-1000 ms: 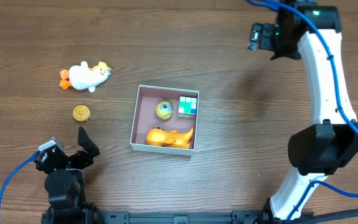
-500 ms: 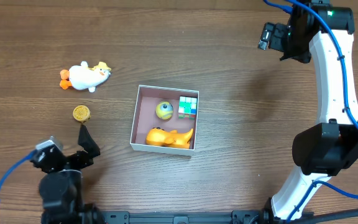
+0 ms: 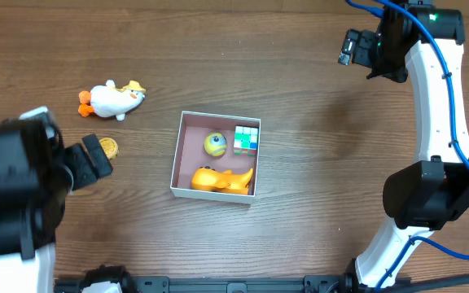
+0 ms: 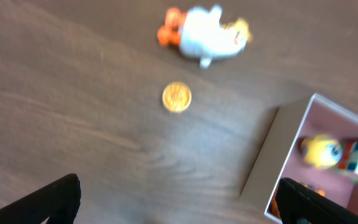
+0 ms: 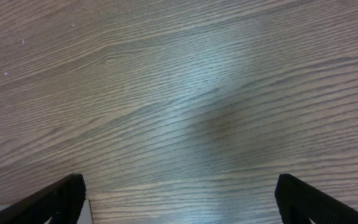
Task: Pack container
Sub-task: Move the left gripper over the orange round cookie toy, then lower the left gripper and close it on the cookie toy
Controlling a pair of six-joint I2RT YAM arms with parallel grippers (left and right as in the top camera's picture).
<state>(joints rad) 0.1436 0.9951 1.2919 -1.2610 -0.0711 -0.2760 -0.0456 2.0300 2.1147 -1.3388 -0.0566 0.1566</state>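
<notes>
My left gripper moves outward and down next until its open fingers straddle the small gold disc (image 3: 109, 149) (image 4: 176, 97). It then closes on the disc's sides, since bare wood surrounds the disc.
The container (image 3: 192, 134) sits mid-table, a white-walled square box with a pinkish inside. It holds a yellow ball (image 3: 215, 144), a green-and-white cube (image 3: 247, 139) and an orange toy (image 3: 222, 178). A white duck toy (image 3: 112, 99) and a small gold disc (image 3: 109, 149) lie on the table to its left. My left gripper (image 3: 94, 159) is open and empty, raised beside the disc. In the left wrist view the disc (image 4: 176, 97), the duck (image 4: 207, 34) and the container's wall (image 4: 278, 152) show ahead of the open jaws (image 4: 182, 202). My right gripper (image 3: 350, 47) is open and empty at the far right.
The table is dark wood. The right wrist view shows the open jaws (image 5: 179, 199) over bare wood grain. The right arm (image 3: 438, 122) runs down the right side of the table. The left arm's body (image 3: 19, 195) covers the left edge.
My left arm has risen from the front left edge and swung toward the gold disc, now partly covering it. The right arm shifted slightly right a second ago, then stayed still.
</notes>
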